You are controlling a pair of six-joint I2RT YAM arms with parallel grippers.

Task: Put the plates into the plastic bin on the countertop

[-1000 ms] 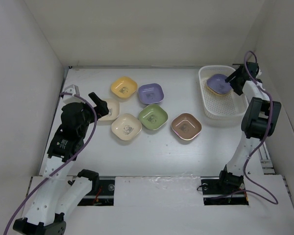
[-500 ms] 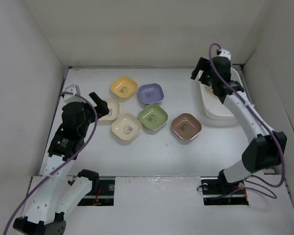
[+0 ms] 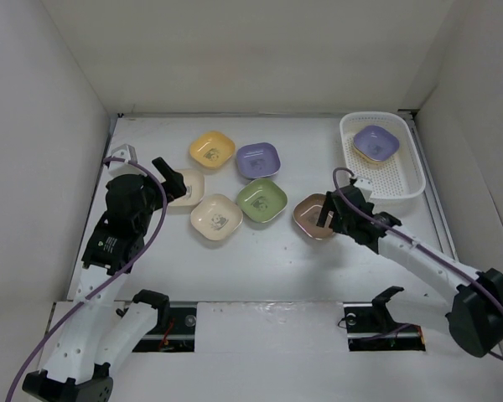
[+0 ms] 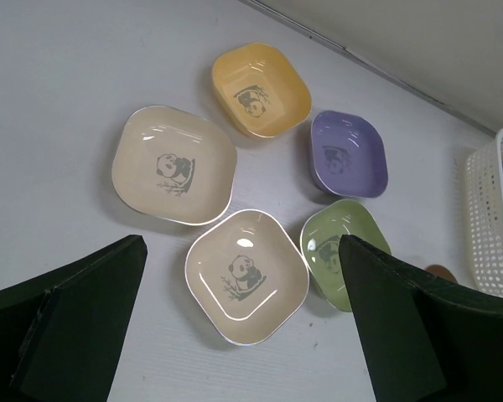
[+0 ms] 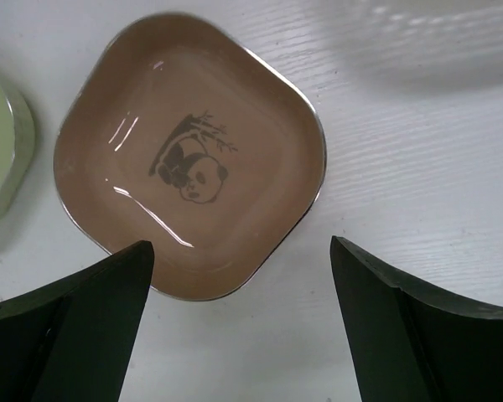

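Observation:
My right gripper lowers and shifts to the right in the top view next, straddling the brown plate's rim (image 3: pixel 333 231) (image 5: pixel 298 219) opposite the green plate, where empty countertop leaves room.
The white perforated plastic bin (image 3: pixel 353 179) stands at the back right with one purple plate (image 3: pixel 376 143) in it. On the countertop lie a yellow plate (image 3: pixel 212 148), a purple plate (image 3: pixel 258 159), two cream plates (image 3: pixel 216 217) (image 3: pixel 190 188), a green plate (image 3: pixel 262 199) and a brown plate (image 3: pixel 308 219). My right gripper (image 3: pixel 325 216) is open and empty, low over the brown plate (image 5: pixel 189 151), at its near right edge. My left gripper (image 3: pixel 172 180) is open and empty, above the left cream plate (image 4: pixel 173 164).
Grey walls close the countertop on the left, back and right. In the left wrist view, the bin (image 4: pixel 490 226) shows at the right edge and the green plate (image 4: pixel 344 251) lies beside the near cream plate (image 4: pixel 246 275).
My right arm has left the purple plate in the bin and swung down and left to the brown plate. My left arm has not moved.

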